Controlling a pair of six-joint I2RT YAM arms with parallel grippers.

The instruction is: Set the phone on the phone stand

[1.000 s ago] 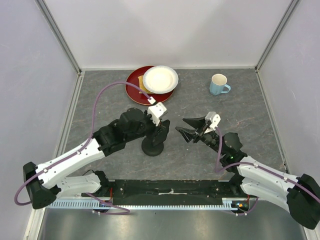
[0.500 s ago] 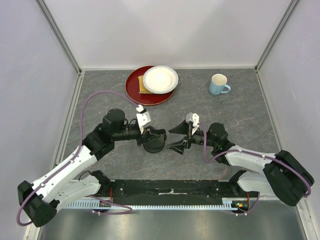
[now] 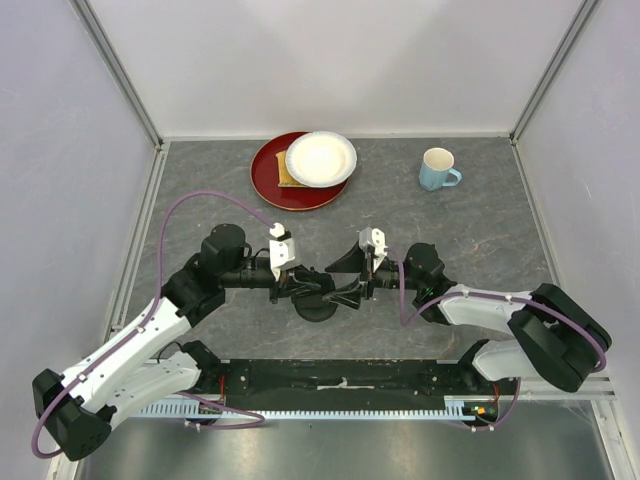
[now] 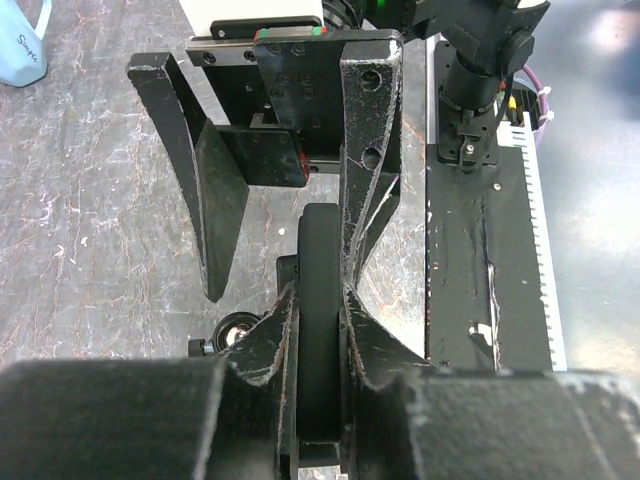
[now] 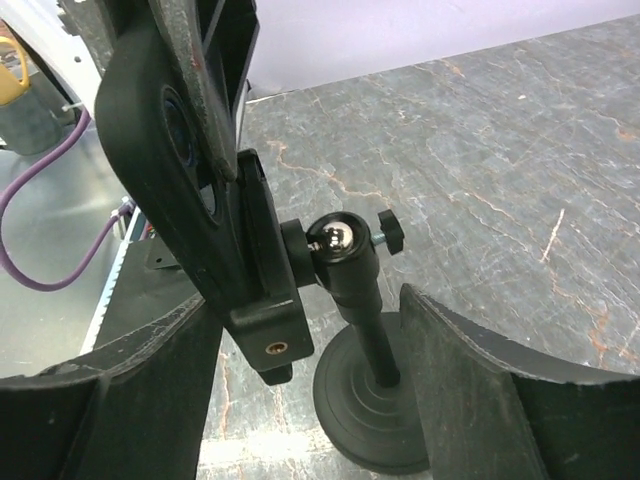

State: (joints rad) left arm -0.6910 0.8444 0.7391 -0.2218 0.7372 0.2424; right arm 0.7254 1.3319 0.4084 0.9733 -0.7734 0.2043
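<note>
The right gripper is crowding the phone stand, so the left gripper needs to swing to the left in the top view next, over the bare tabletop, and let go of the phone (image 4: 320,250).
The phone (image 4: 320,250) is a thin black slab seen edge-on, and my left gripper (image 4: 320,290) is shut on it. In the top view the left gripper (image 3: 303,284) holds it low over the phone stand (image 3: 318,308), at the clamp head. The right wrist view shows the stand's disc base (image 5: 370,420), its post and its clamp head (image 5: 265,290). I cannot tell whether the phone sits in the clamp. My right gripper (image 5: 305,300) is open, with a finger (image 5: 470,380) on either side of the post and not touching it. It faces the left gripper in the top view (image 3: 337,284).
A blue mug (image 3: 437,168) stands at the back right. A red plate (image 3: 272,185) with a white bowl (image 3: 320,158) and a yellow sponge sits at the back middle. The black base rail (image 3: 340,378) runs along the near edge.
The left gripper has moved left and toward the front, and swung round with the phone at the stand's head. The right gripper has moved left and now straddles the stand's post.
</note>
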